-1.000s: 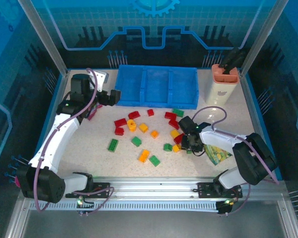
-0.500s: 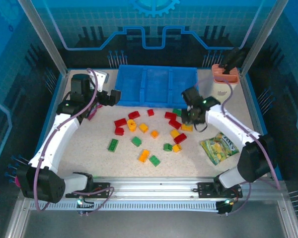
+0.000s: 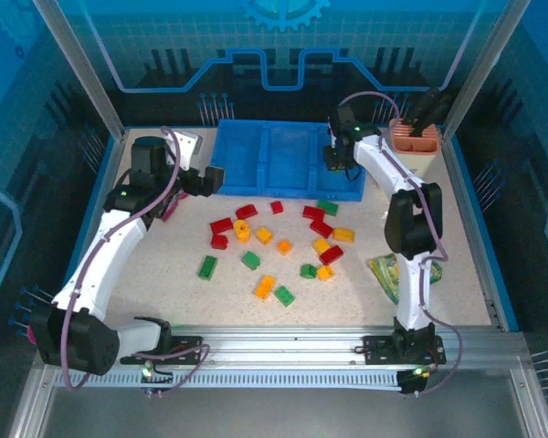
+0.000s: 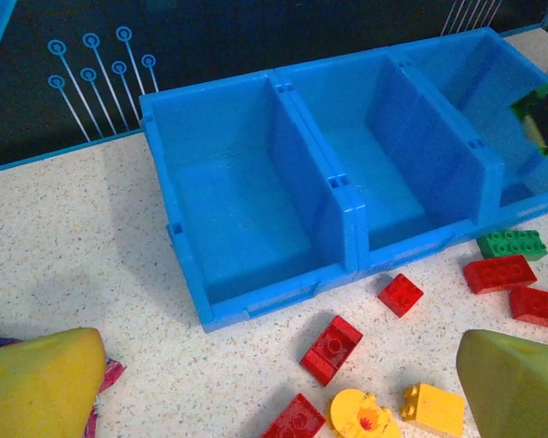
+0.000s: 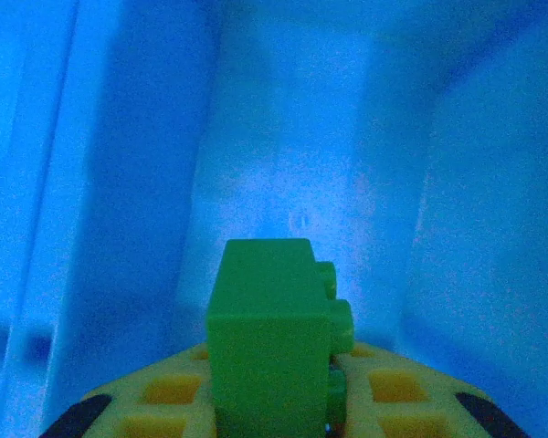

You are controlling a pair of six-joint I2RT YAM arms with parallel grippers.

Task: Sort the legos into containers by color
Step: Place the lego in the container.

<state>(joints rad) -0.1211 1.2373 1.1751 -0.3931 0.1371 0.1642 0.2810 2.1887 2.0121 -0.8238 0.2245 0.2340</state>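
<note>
My right gripper will next ease down and slightly outward, then release the green lego, as the bare bottom of the blue bin's section (image 3: 341,181) (image 5: 297,214) by the beige holder is below.
My right gripper (image 3: 333,161) hangs over the right-hand compartment of the blue bin (image 3: 288,192), shut on a green lego (image 5: 274,333). In the right wrist view that brick stands between the yellow pads (image 5: 393,388) with the blue compartment floor below. The same green lego (image 4: 543,119) shows at the right edge of the left wrist view. My left gripper (image 3: 211,178) is open by the bin's left front corner, its fingers (image 4: 41,383) wide apart over bare table. Red (image 3: 222,224), yellow (image 3: 344,234) and green (image 3: 206,266) legos lie scattered in front of the bin. All three containers (image 4: 347,214) look empty.
A beige holder with an orange top (image 3: 413,153) stands right of the bin. A crinkly snack packet (image 3: 388,274) lies at the right, beside the right arm. Something pink (image 3: 169,212) lies under the left arm. A raised blue edge (image 3: 100,196) borders the table.
My right arm has lifted from the bricks at the table's right and swung back to the bin's right compartment, carrying the green lego. The left arm has not moved.
</note>
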